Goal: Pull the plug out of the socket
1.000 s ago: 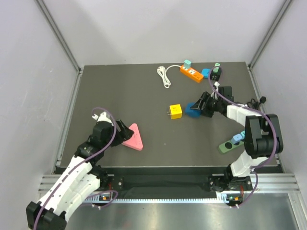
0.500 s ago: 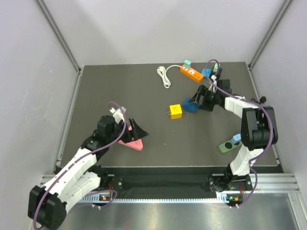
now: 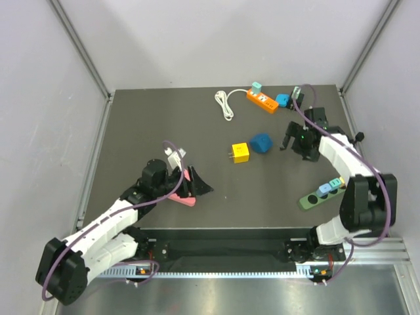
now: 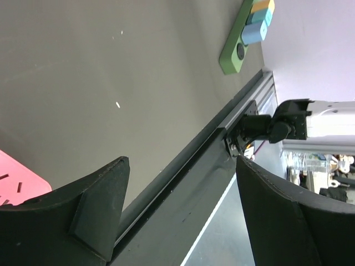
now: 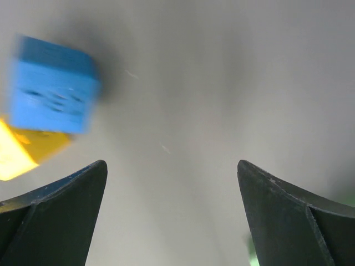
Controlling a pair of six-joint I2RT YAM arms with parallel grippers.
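The pale blue plug (image 3: 324,189) lies below and back of my right gripper and sits in the green socket strip, so my right gripper will move back and down to grip the end of the strip next to the plug.
A blue cube plug (image 3: 261,143) lies loose on the dark table next to a yellow cube plug (image 3: 240,153). My right gripper (image 3: 287,141) is open just right of the blue plug and touches nothing. In the right wrist view the blue plug (image 5: 52,91) and the yellow plug (image 5: 16,152) sit blurred at the far left, outside the open right gripper (image 5: 171,166). My left gripper (image 3: 202,186) is open beside a pink triangular socket (image 3: 182,195). Nothing lies between its fingers in the left wrist view, where the left gripper (image 4: 180,205) hangs over the tabletop, short of the near edge.
An orange power strip (image 3: 261,100) with a teal plug (image 3: 256,86) and a blue plug (image 3: 282,100) lies at the back, beside a coiled white cable (image 3: 225,104). A green socket strip (image 3: 308,200) carrying plugs lies near the right arm's base, also seen as green strip (image 4: 236,47).
The right gripper opened, let go of the blue cube plug and drew back to the right. The left gripper slid right, past the pink triangular socket.
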